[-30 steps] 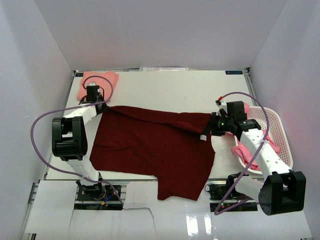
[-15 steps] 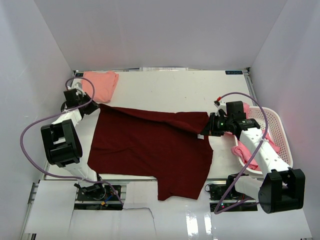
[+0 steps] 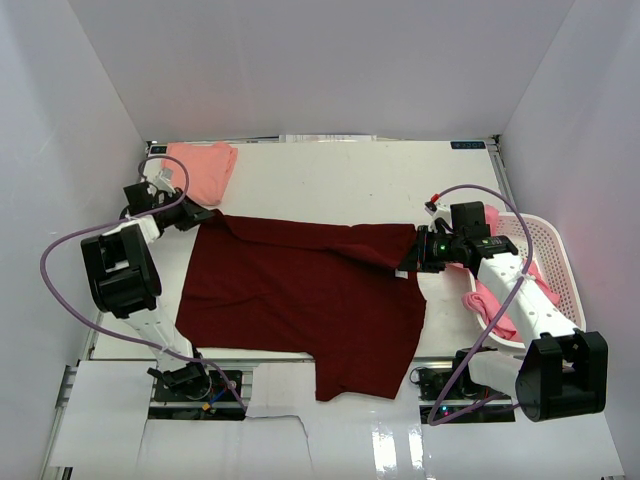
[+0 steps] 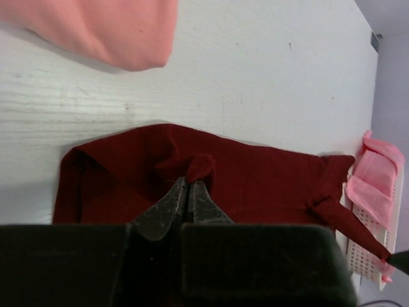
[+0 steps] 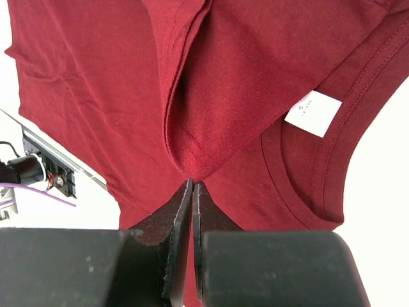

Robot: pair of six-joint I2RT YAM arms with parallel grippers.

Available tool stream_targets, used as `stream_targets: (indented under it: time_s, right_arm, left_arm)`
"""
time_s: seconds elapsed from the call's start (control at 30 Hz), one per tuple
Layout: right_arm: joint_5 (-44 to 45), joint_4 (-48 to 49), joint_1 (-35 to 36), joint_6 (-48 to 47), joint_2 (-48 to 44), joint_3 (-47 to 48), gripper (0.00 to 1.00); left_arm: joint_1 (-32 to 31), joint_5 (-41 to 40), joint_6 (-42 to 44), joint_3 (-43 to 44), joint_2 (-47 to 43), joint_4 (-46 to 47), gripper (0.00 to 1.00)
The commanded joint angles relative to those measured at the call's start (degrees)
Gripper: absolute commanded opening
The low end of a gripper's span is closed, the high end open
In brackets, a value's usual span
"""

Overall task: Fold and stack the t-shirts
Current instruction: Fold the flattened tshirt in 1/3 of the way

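Observation:
Next, my left gripper lowers slightly back and releases the fold onto the maroon t-shirt's corner by the salmon t-shirt, since it lies below and back.
A dark maroon t-shirt [image 3: 300, 290] lies spread over the table's middle, one sleeve hanging past the near edge. At its far left corner my left gripper [image 3: 200, 215] is shut on a small bunched fold [image 4: 199, 166]; the closed tips [image 4: 190, 182] pinch the cloth. My right gripper [image 3: 412, 252] is shut on a fold at the shirt's right side [image 5: 193, 184], beside the collar and its white size label [image 5: 313, 113]. A salmon t-shirt [image 3: 205, 165] lies folded at the far left corner. Pink t-shirts [image 3: 497, 300] sit in the basket.
A white mesh basket [image 3: 552, 262] stands at the table's right edge under my right arm, also seen far right in the left wrist view [image 4: 367, 256]. Purple cables loop off both arms. White walls enclose the table on three sides.
My left gripper has turned and now points right at the shirt's far left corner, which has stayed about where it was. The right gripper has edged slightly left.

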Motion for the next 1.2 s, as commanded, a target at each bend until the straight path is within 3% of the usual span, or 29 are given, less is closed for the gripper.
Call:
stream_targets:
  time_s: [0.0,0.07,0.33,0.47,0.87,1.17]
  right_arm:
    - [-2.2,0.9,0.2,-1.4,0.0,1.6,0.08]
    - [-2.4,1.1,0.2,-1.5,-0.2,1.6,0.08]
    - [-3.9,2.3,0.2,-1.3,0.0,0.6,0.08]
    - [-4.2,2.2,0.2,-1.5,0.1,0.7,0.08]
    - [-4.4,2.5,0.2,-1.6,0.3,0.5,0.08]
    - [-4.7,2.5,0.2,-1.6,0.8,0.5,0.08]
  left_arm:
    - [1.6,8.9,1.3,0.5,1.5,1.6,0.00]
    - [2.7,12.2,0.6,3.6,5.0,1.6,0.00]
    - [3.9,1.5,6.3,5.0,3.6,-7.3,0.00]
    - [3.9,0.3,8.0,5.9,4.5,-9.6,0.00]
    - [3.9,10.9,10.6,6.8,5.0,-10.9,0.00]
    - [4.0,11.3,11.3,6.6,4.6,-12.2,0.00]
